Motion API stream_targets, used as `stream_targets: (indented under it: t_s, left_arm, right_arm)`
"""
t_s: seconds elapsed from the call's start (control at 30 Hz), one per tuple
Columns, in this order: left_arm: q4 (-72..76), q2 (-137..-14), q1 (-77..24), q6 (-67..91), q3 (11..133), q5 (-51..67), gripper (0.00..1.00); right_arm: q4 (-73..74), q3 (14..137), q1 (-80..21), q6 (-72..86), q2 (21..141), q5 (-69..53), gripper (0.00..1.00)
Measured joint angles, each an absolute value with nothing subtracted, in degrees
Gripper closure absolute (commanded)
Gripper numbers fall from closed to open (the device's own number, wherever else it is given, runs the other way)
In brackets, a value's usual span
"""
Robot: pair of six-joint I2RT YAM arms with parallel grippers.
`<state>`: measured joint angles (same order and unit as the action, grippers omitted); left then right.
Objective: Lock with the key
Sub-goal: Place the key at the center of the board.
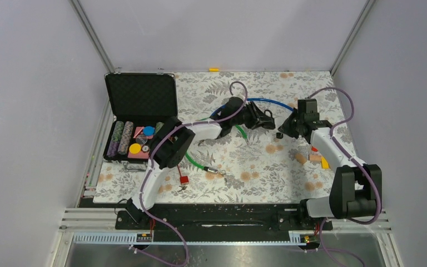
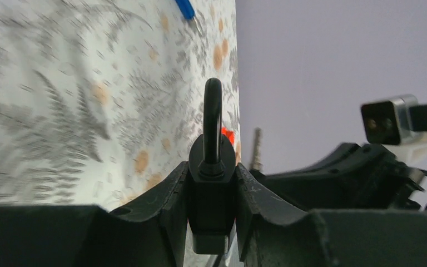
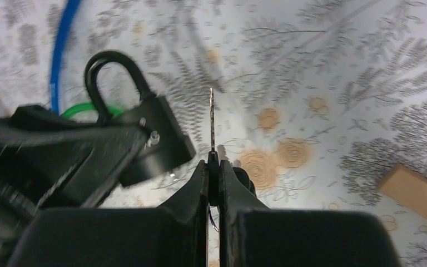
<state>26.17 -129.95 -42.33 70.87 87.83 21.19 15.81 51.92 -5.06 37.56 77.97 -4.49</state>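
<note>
The padlock with its curved shackle hangs above the table, so the left gripper should next move down and back onto the brown-flowered patch of cloth [image 1: 271,148] and let go of the padlock.
A black padlock [image 2: 211,189] with a curved shackle [image 2: 213,111] sits clamped between my left gripper's [image 2: 211,183] fingers, held above the floral table. In the right wrist view the padlock [image 3: 158,136] hangs to the left, gripped by the left fingers [image 3: 89,161]. My right gripper [image 3: 213,167] is shut on the key [image 3: 212,119], whose thin metal blade points forward, edge-on. The blade is just right of the lock body and apart from it. From above, the left gripper [image 1: 264,119] and the right gripper [image 1: 288,127] face each other mid-table.
An open black case [image 1: 139,119] with poker chips lies at the left. A green cable [image 1: 197,162] and a blue cable [image 1: 267,102] cross the floral cloth. A second black-headed key hangs from the one in my right gripper, and a red tag [image 1: 184,180] and orange and yellow blocks [image 1: 318,158] lie about.
</note>
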Motion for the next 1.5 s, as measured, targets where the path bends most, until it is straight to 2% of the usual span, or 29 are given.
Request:
stream_targets:
  t_s: [0.13, 0.3, 0.37, 0.5, 0.6, 0.7, 0.9, 1.1, 1.27, 1.5]
  left_arm:
    - [22.39, -131.7, -45.98, 72.73, 92.05, 21.17, 1.0]
    - [19.29, -133.86, -48.9, 75.37, 94.98, 21.02, 1.0]
    - [16.56, -135.24, -49.58, 76.01, 96.05, 20.99, 0.98]
    - [12.1, -138.32, -50.48, 77.71, 96.42, 21.28, 0.79]
    - [12.08, -140.31, -50.68, 79.5, 97.21, 22.98, 0.58]
    - [10.81, -140.44, -50.74, 79.64, 98.41, 23.0, 0.46]
    - [8.38, -139.0, -50.74, 76.99, 99.02, 22.68, 0.3]
    - [0.69, -133.36, -50.74, 69.97, 97.19, 19.4, 0.18]
    - [-4.43, -127.61, -50.65, 63.81, 95.94, 17.54, 0.14]
    - [-11.18, -122.13, -50.06, 53.28, 95.98, 15.73, 0.12]
  right_arm:
    - [15.9, 49.76, -2.85, 37.93, 80.27, -1.65, 0.98]
    - [16.01, 48.84, 0.14, 38.52, 83.68, 1.85, 1.0]
    - [14.79, 48.95, 1.3, 38.7, 84.84, 1.93, 0.97]
    - [15.18, 48.69, 3.49, 38.98, 88.29, 2.04, 0.85]
    - [15.81, 48.34, 4.14, 39.33, 89.14, 2.09, 0.8]
    - [16.03, 48.34, 4.19, 39.57, 89.14, 1.93, 0.73]
    - [16.88, 48.34, 4.19, 40.4, 87.99, 1.87, 0.42]
    - [18.2, 48.34, 4.19, 40.45, 82.24, 1.98, 0.36]
    - [18.5, 48.36, 4.19, 40.49, 78.96, 1.89, 0.32]
    - [19.59, 48.34, 4.08, 40.25, 75.44, 0.99, 0.33]
